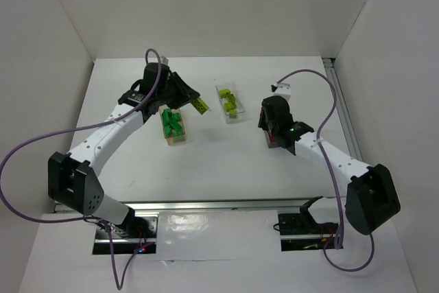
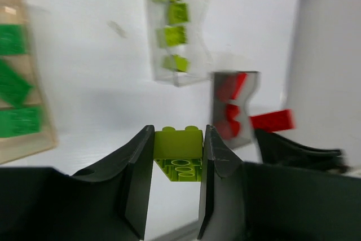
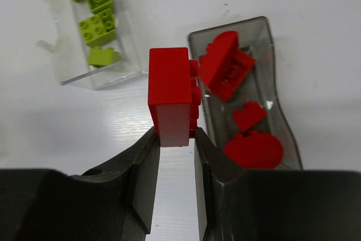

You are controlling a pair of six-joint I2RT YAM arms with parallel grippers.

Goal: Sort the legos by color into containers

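Observation:
The reddish-grey tray (image 3: pixel 256 38) has red bricks in it. I will move my right gripper to the right in the top view and down over that tray's middle (image 3: pixel 243 101), and let go of the red brick there.
My left gripper (image 2: pixel 176 142) is shut on a lime brick (image 2: pixel 179 152), held above the table between the peach tray (image 1: pixel 174 127) of green bricks and the clear tray (image 1: pixel 229 103) of lime bricks; the brick shows in the top view (image 1: pixel 199 106). My right gripper (image 3: pixel 175 135) is shut on a red brick (image 3: pixel 171 95), held just left of the reddish-grey tray (image 3: pixel 256 38), which holds several red bricks. That tray is mostly hidden under the right gripper (image 1: pixel 277 128) in the top view. In the left wrist view the clear tray (image 2: pixel 198 38) and the red tray (image 2: pixel 234 105) lie ahead.
White walls enclose the table on the left, back and right. Purple cables loop from both arms. The clear tray (image 3: pixel 90 74) lies at the upper left in the right wrist view. A metal rail (image 1: pixel 219 205) runs along the near edge.

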